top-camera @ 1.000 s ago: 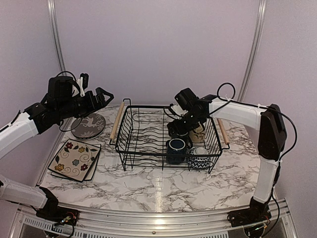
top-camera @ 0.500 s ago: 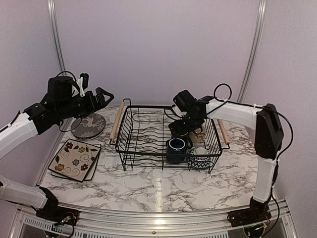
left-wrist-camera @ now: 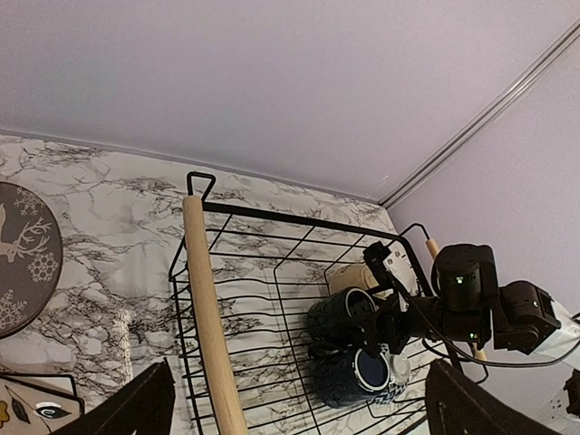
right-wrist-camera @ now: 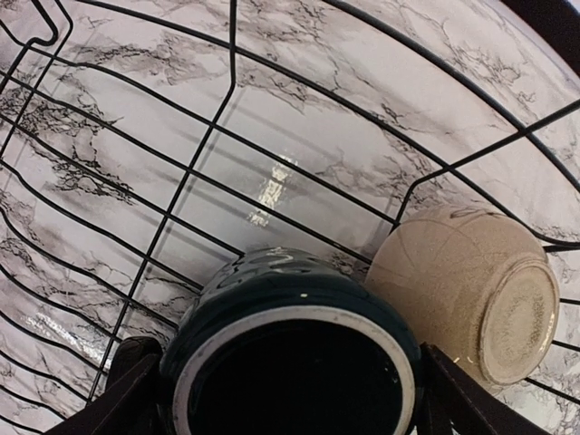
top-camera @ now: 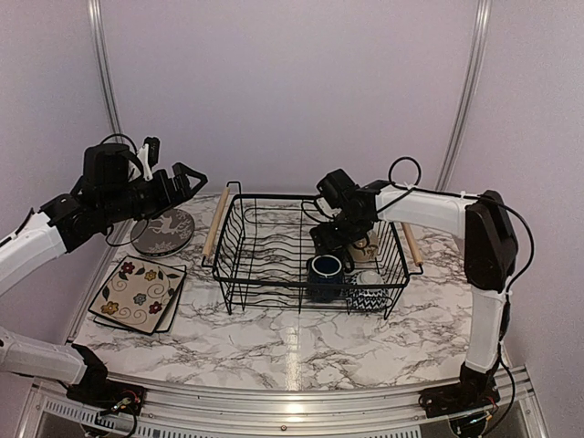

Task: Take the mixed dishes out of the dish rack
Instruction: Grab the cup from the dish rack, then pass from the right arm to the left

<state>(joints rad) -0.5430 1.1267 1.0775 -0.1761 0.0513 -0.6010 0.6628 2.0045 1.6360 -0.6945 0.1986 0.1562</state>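
Note:
The left gripper should next move over the rack (top-camera: 239, 239) to close on the right gripper's mug, since the mug is to the left gripper's right in the top view.
The dish rack (top-camera: 239, 239), black wire with wooden handles (left-wrist-camera: 210, 317), stands mid-table. My right gripper (top-camera: 332, 239) is inside its right half, shut on a dark green mug (right-wrist-camera: 288, 337) standing upside down; its fingers (right-wrist-camera: 127, 391) press on both sides of the mug. A dark blue mug (top-camera: 324, 274) lies just in front, with a blue-white chevron bowl (top-camera: 370, 297) to its right and a beige bowl (right-wrist-camera: 471, 294) behind. The grey deer plate (top-camera: 162, 230) and the square floral plates (top-camera: 139, 294) lie on the table, left of the rack. My left gripper (top-camera: 187, 175) is open and empty, high above the deer plate. The striped plate is out of view.
The marble table (top-camera: 292, 351) ends at a metal rail along the front. Lilac walls with metal posts (top-camera: 102, 73) close in the back and sides. The rack's left half (left-wrist-camera: 263, 299) holds nothing.
My right gripper, with the mug in it, has shifted slightly left and down inside the rack. My left arm has drifted a little to the left.

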